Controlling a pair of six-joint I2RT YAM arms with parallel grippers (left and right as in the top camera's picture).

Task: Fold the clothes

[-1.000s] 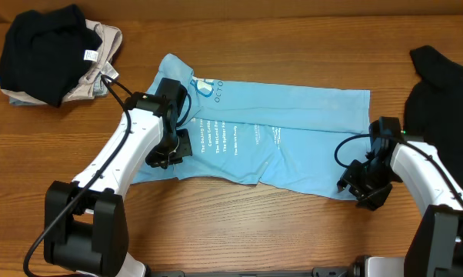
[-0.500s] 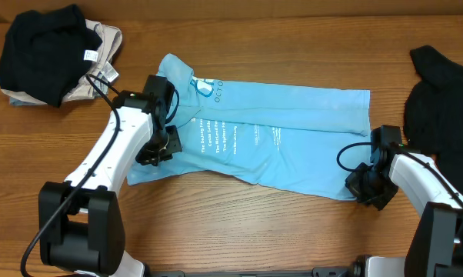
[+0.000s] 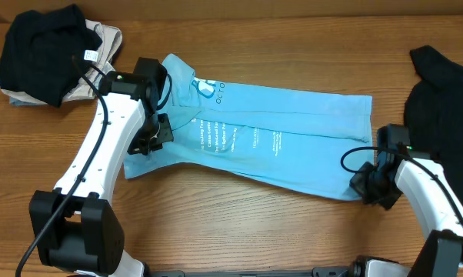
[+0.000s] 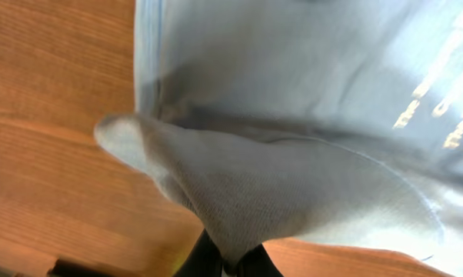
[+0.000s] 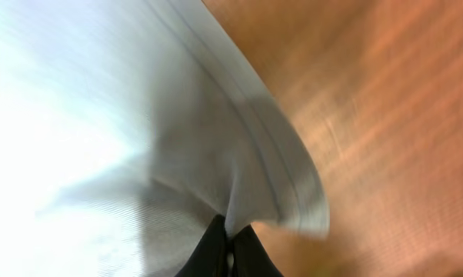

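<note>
My left gripper carries the held cloth outward over the folded layer by the sleeve (image 3: 185, 95) next and releases it, as that layer lies outward of the gripper.
A light blue T-shirt (image 3: 278, 146) with white lettering lies folded lengthwise across the middle of the table. My left gripper (image 3: 147, 142) is shut on its left end, and the cloth (image 4: 293, 192) rises in a peak from between the black fingers (image 4: 204, 258). My right gripper (image 3: 366, 187) is shut on the shirt's lower right corner; in the right wrist view the hem (image 5: 254, 154) bunches into the closed fingers (image 5: 251, 258). The shirt is stretched between the two grippers.
A black garment on beige and grey ones (image 3: 43, 54) is piled at the back left. Another black garment (image 3: 439, 100) lies at the right edge. Bare wooden table (image 3: 231, 223) runs along the front.
The right gripper has shut on the shirt's lower right corner and shifted right. The left gripper has pulled its end left and back, so the shirt now lies stretched and slanted.
</note>
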